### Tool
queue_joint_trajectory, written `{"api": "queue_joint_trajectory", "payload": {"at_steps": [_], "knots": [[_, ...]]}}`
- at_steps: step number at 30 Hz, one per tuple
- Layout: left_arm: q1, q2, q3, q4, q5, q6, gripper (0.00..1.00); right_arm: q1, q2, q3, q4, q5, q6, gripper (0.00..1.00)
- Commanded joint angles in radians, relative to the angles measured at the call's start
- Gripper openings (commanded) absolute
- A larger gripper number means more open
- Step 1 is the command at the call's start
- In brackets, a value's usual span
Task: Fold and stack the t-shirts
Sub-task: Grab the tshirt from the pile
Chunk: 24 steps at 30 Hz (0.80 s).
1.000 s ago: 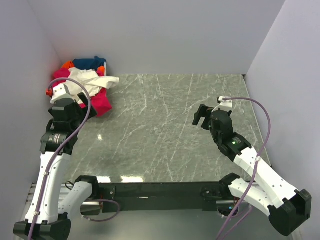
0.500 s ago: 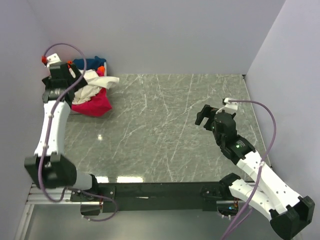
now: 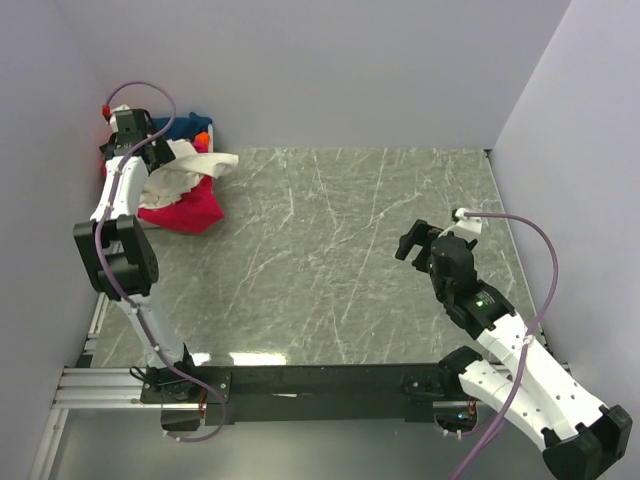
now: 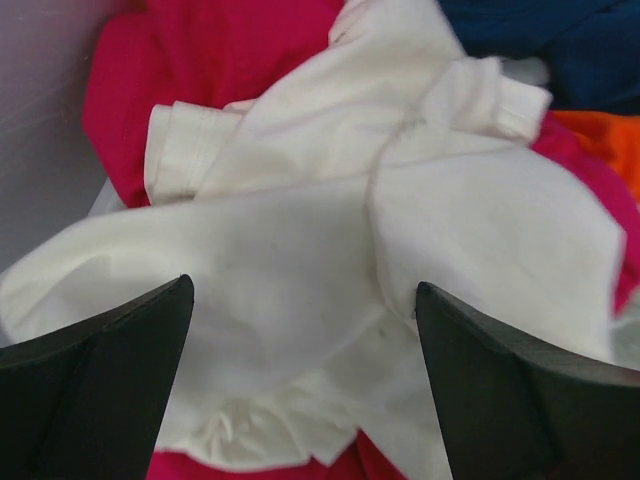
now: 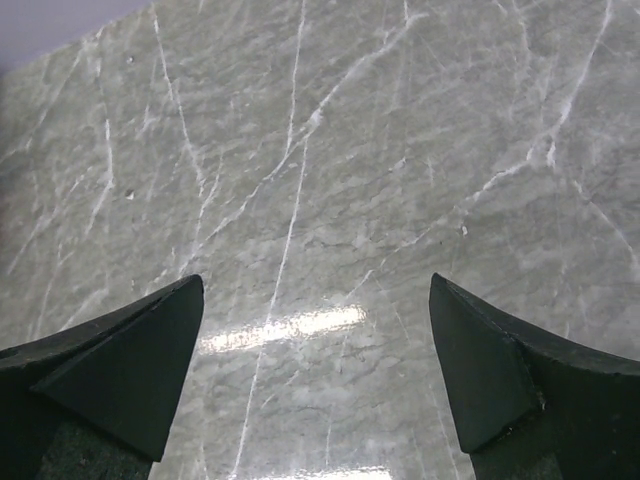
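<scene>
The cream shirt (image 3: 192, 165) is on top of the heap, so my left gripper will next bring its open fingers down onto the shirt's middle folds, then close on them.
A heap of t-shirts lies in the far left corner: a crumpled cream shirt (image 3: 192, 165) on top of a magenta pink one (image 3: 186, 211), with a dark blue one (image 3: 182, 126) and a bit of orange (image 3: 203, 138) behind. In the left wrist view the cream shirt (image 4: 330, 250) fills the middle, with pink (image 4: 190, 50), blue (image 4: 550, 40) and orange (image 4: 600, 135) around it. My left gripper (image 3: 132, 148) (image 4: 305, 345) is open just above the cream shirt, holding nothing. My right gripper (image 3: 412, 240) (image 5: 315, 340) is open and empty over bare table at the right.
The grey marble table (image 3: 330, 260) is walled in by pale walls at the left, back and right. The heap sits against the left wall. The black rail with both arm bases (image 3: 320, 380) runs along the near edge.
My left arm has swung down and back, from beside the heap to over its far left part. My right gripper has drifted slightly down and right. The heap has not visibly moved.
</scene>
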Motion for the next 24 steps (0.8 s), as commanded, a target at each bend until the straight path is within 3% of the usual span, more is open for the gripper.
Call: {"api": "queue_joint_trajectory", "payload": {"at_steps": [1,3,5,9,10,11,20,24], "knots": [[0.027,0.055,0.079,-0.032,-0.007,0.027,0.98,0.004,0.004,0.036,-0.011,0.051,-0.008,1.00],[0.027,0.098,0.085,-0.035,-0.001,0.043,0.96,0.006,0.003,0.038,-0.017,0.059,-0.012,1.00],[0.027,0.127,0.090,-0.045,-0.001,0.051,0.87,0.006,0.000,0.044,-0.025,0.061,-0.012,1.00],[0.027,0.134,0.081,-0.045,0.016,0.074,0.36,0.004,-0.006,0.052,-0.049,0.068,-0.027,1.00],[0.025,0.118,0.078,-0.049,0.021,0.074,0.10,0.006,-0.006,0.050,-0.048,0.071,-0.030,1.00],[0.025,0.106,0.078,-0.055,0.025,0.074,0.00,0.006,-0.009,0.050,-0.046,0.071,-0.031,1.00],[0.025,-0.210,0.121,-0.060,0.145,0.039,0.00,0.006,0.069,0.062,0.032,-0.011,-0.031,0.99],[0.017,-0.326,0.150,-0.052,0.312,0.018,0.00,0.006,0.118,0.097,0.061,-0.041,-0.073,0.99]]}}
